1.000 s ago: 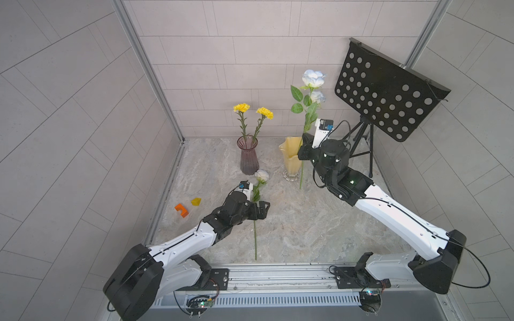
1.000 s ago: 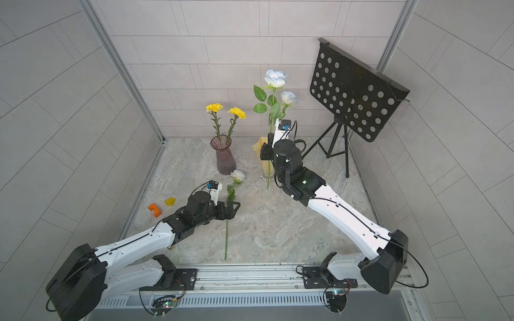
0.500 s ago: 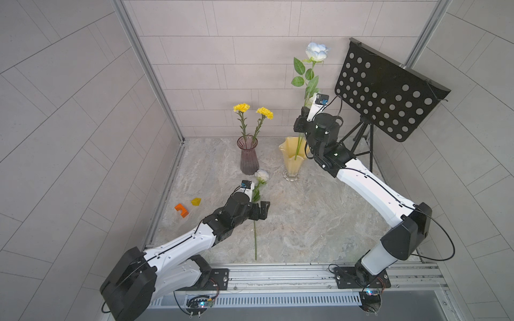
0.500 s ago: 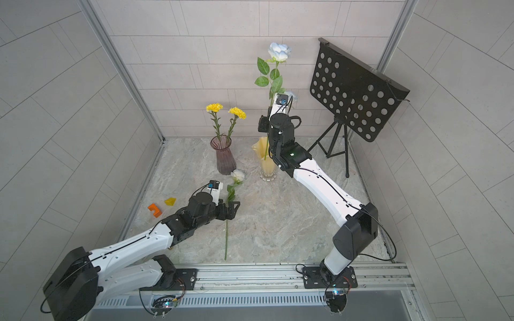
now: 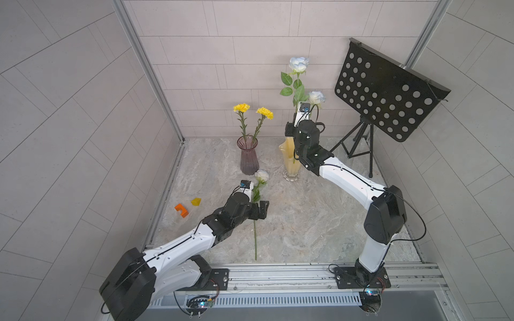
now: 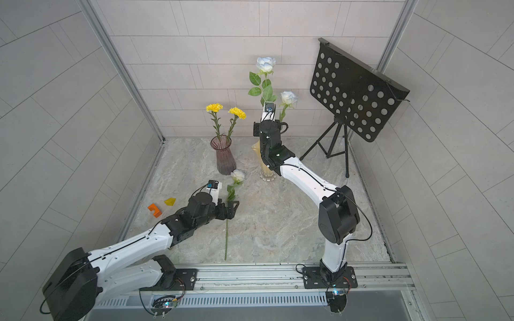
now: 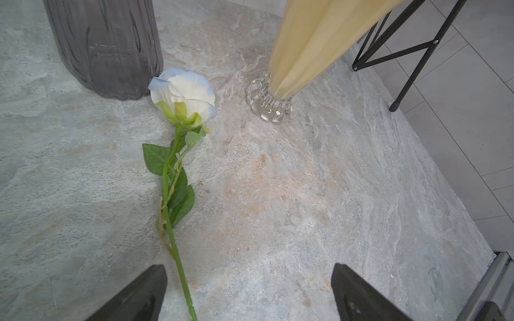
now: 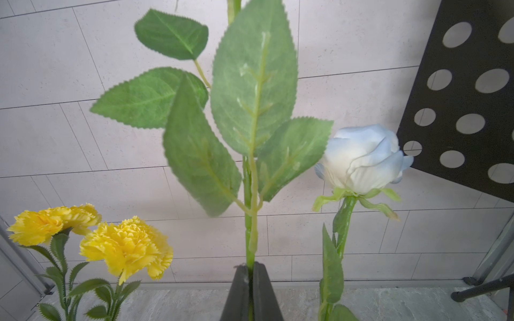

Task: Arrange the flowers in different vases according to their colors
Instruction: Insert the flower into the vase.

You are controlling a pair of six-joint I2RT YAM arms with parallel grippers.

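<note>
I will next lower the stem of the held rose into the opening of the cream-yellow vase (image 5: 289,159) with my right gripper and release it there, because a white rose already stands in that vase.
Two yellow flowers (image 5: 241,107) stand in the purple ribbed vase (image 5: 249,157). One white rose (image 5: 316,97) stands in the cream-yellow vase (image 5: 289,159). My right gripper (image 8: 251,271) is shut on the stem of a second white rose (image 5: 299,64) and holds it upright over that vase. The arm hides the stem's lower end. A third white rose (image 7: 183,94) lies on the stone floor with its head between the two vases. My left gripper (image 7: 249,268) is open low over its stem (image 7: 178,255), which runs close to one finger.
A black perforated music stand (image 5: 389,94) on a tripod stands at the back right, close to the right arm. An orange block (image 5: 181,210) and a small yellow block (image 5: 196,201) lie at the left inside the floor's edge. A metal rail (image 5: 278,273) runs along the front.
The right arm swung up and over the cream-yellow vase with its rose, then came down a little. The left arm has hardly moved over the lying rose.
</note>
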